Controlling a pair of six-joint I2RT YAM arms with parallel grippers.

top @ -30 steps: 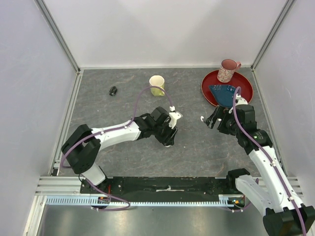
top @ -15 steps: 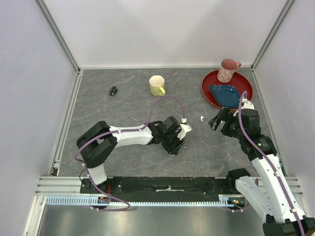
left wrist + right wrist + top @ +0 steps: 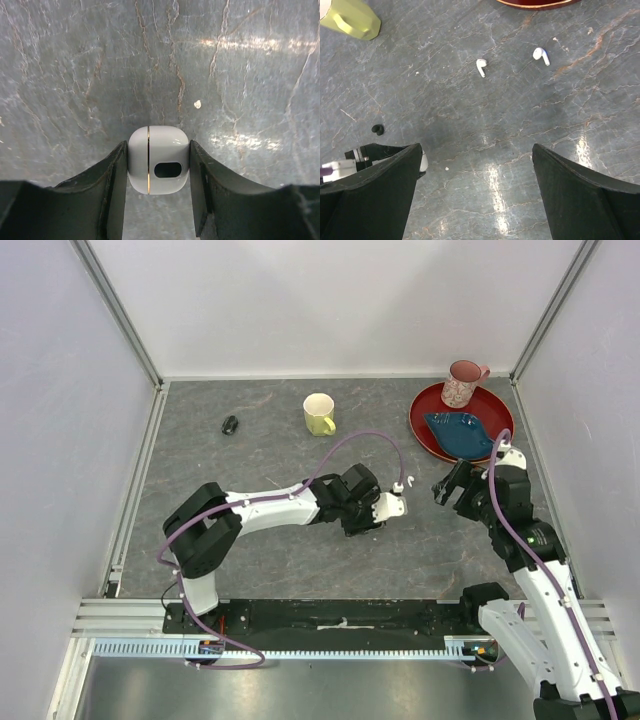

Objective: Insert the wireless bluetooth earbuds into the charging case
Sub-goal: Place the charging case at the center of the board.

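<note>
The white charging case is hanging just above clear grey table, so the left gripper will next lower it slightly back with a small turn and let it go.
My left gripper is shut on the white charging case, which is closed with a thin gold seam and held just above the grey table. In the top view the left gripper sits mid-table, a short way left of my right gripper. The right gripper stands wide open with nothing in it. Two white earbuds lie on the table ahead of it, one seen from above. A tiny black earbud lies to their left.
A yellow mug stands at the back centre. A red plate at the back right carries a blue object and a pink mug. A small black object lies at the back left. Walls enclose three sides.
My left arm has carried the case rightward across the table, ending close to the right gripper. The right gripper has drifted slightly right and stayed open.
</note>
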